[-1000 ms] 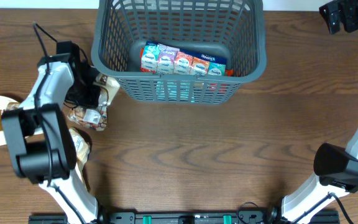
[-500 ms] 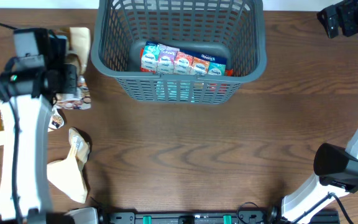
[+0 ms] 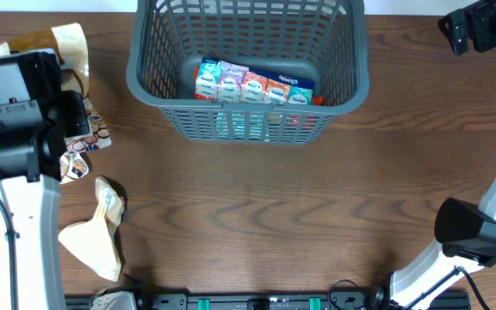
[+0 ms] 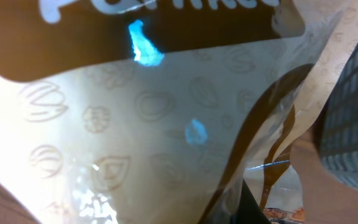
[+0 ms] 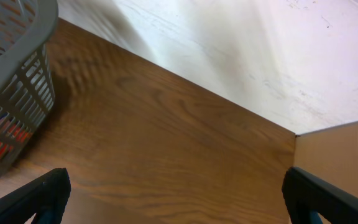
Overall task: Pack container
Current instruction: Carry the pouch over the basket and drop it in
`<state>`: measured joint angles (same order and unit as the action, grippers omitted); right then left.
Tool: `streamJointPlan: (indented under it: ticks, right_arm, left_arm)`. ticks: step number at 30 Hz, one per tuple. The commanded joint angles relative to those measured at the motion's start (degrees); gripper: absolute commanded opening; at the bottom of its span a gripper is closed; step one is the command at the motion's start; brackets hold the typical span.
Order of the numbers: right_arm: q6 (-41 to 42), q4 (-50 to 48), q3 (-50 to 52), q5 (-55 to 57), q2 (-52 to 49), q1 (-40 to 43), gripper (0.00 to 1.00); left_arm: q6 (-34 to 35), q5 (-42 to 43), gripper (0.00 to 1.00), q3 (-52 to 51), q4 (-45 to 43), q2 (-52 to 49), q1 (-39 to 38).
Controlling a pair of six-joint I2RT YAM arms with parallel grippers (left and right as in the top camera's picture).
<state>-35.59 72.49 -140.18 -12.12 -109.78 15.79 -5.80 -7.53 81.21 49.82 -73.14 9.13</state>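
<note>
I should lift the snack packet (image 3: 61,41) across the basket's rim with my left gripper, then lower it inside over the small cartons (image 3: 253,84).
The container, a large dark grey lattice basket (image 3: 248,122), stands at the top middle and holds a row of colourful small cartons (image 3: 253,84). My left gripper (image 3: 58,73) is raised at the far left, shut on a beige and brown snack packet (image 3: 61,41). That packet (image 4: 142,118) fills the left wrist view, with the basket's wall (image 4: 353,106) at the right edge. My right gripper (image 5: 176,193) is open and empty over bare table at the top right corner; the basket (image 5: 14,81) shows at its left.
A printed snack packet (image 3: 90,140) lies on the table under my left arm. A twisted cream packet (image 3: 96,244) lies at the lower left. A cardboard box (image 5: 340,149) stands at the right.
My left arm has lifted away from the packets beside the basket and moved left and toward the back, carrying the beige and brown packet. The right arm has not moved.
</note>
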Motion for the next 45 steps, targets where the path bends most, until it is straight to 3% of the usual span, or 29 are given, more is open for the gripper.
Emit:
streamJointPlan:
  ticks: [1,10,17,26,30,37,41,45]
  right_arm:
    - [-0.20,0.24,0.15,-0.13,0.02,0.31,0.99]
    - [0.00,0.59,0.15,-0.17,0.02,0.31,0.99]
    - [-0.04,0.76,0.15,-0.11,0.02,0.31,0.99]
    - [-0.02,1.11,0.15,-0.11,0.02,0.31,0.99]
    - [-0.04,1.81,0.15,-0.11,0.02,0.31,0.99]
    - [-0.04,2.14,0.15,-0.13,0.02,0.31,0.99]
    - [-0.04,2.14,0.15,-0.13,0.02,0.31,0.99]
    - [-0.04,2.29,0.15,-0.11,0.02,0.33,0.99]
  left_arm:
    - [-0.11,2.89,0.06,1.84,-0.20,2.60,-2.34]
    - [-5.14,4.74,0.06,16.33,-0.17,-0.57,-15.37]
    - [-10.47,4.76,0.06,30.03,-3.56,-11.96,-24.41]
    - [-16.00,8.70,0.06,34.64,-10.54,-26.95,-30.29]
    - [-23.30,19.52,0.06,34.64,-5.11,-29.83,-30.32]
    - [-42.10,19.91,0.06,34.05,11.87,-32.11,-29.46]
    - [-43.01,19.98,0.07,33.99,15.08,-34.10,-28.04]
    - [-43.01,19.98,0.16,33.99,16.02,-36.57,-27.50]
